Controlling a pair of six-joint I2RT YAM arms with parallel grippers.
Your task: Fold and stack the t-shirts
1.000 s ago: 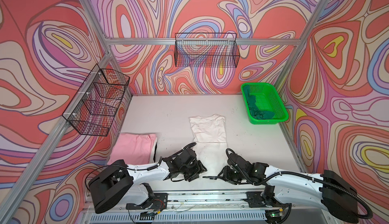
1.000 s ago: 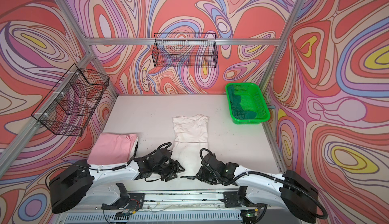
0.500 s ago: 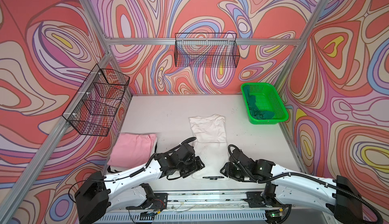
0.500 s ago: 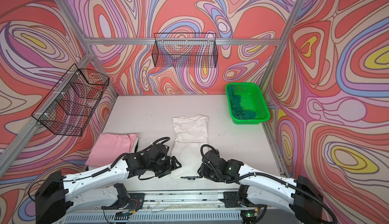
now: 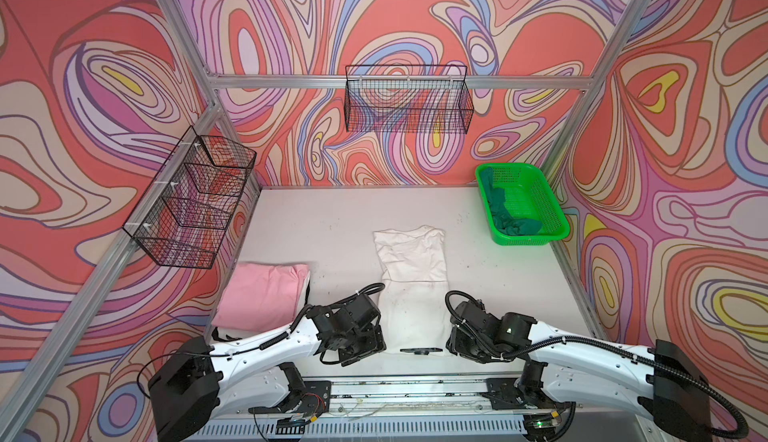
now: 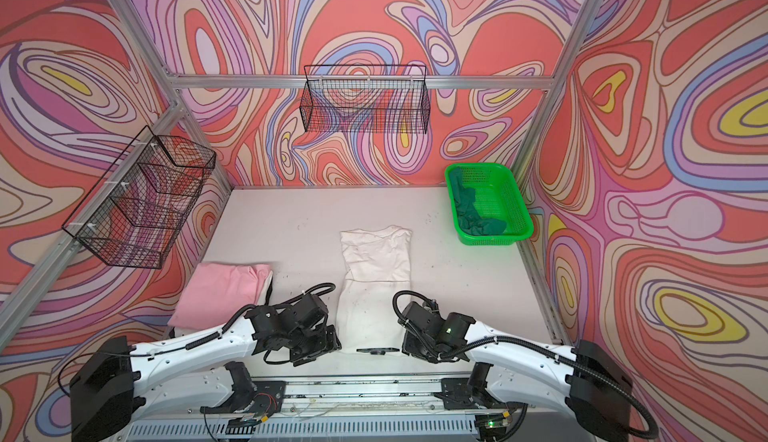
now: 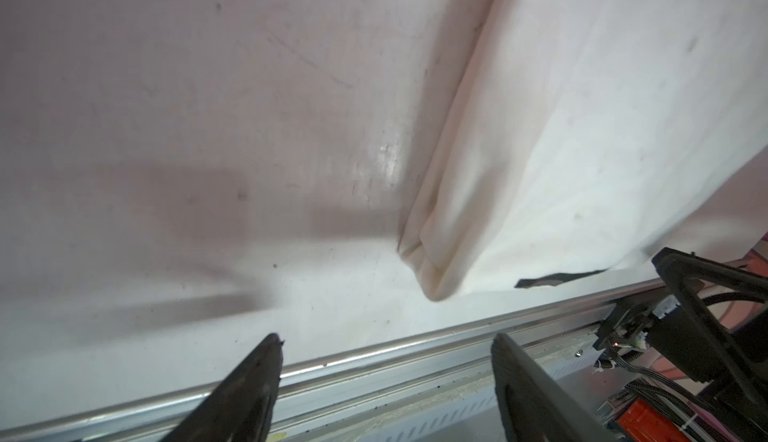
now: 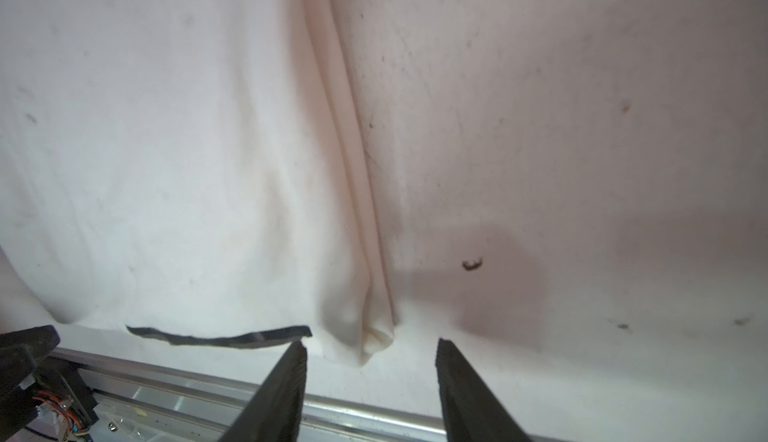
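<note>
The left gripper will next move toward the dark strip and down over the raised fold at the t-shirt hem's corner (image 5: 387, 351) (image 7: 441, 270), since that fold is just off the robot's open fingertips.
The white t-shirt (image 5: 413, 278) (image 6: 376, 278) lies folded into a long strip mid-table, its hem at the front edge. My left gripper (image 5: 370, 342) (image 7: 386, 338) stands open just off the hem's left corner (image 7: 432, 282), with nothing between its fingers. At the hem's right corner (image 8: 374, 336) my right gripper (image 5: 459, 342) (image 8: 372, 344) is open, its fingertips on either side of the cloth tip without touching it. The folded pink t-shirt (image 5: 266, 294) (image 6: 220, 294) rests at the left. The dark green t-shirt (image 5: 505, 215) (image 6: 471, 211) is bunched in the basket.
The bright green plastic basket (image 5: 532, 238) sits at the back right corner. Black wire baskets hang on the left wall (image 5: 187, 207) and the back wall (image 5: 409, 103). A thin dark strip (image 5: 420, 350) (image 8: 216, 338) lies at the white hem. A metal rail (image 7: 374, 357) borders the front edge.
Both arms have moved apart along the front edge, and the grippers are now at the white hem's corners. Both sets of jaws have opened wider.
</note>
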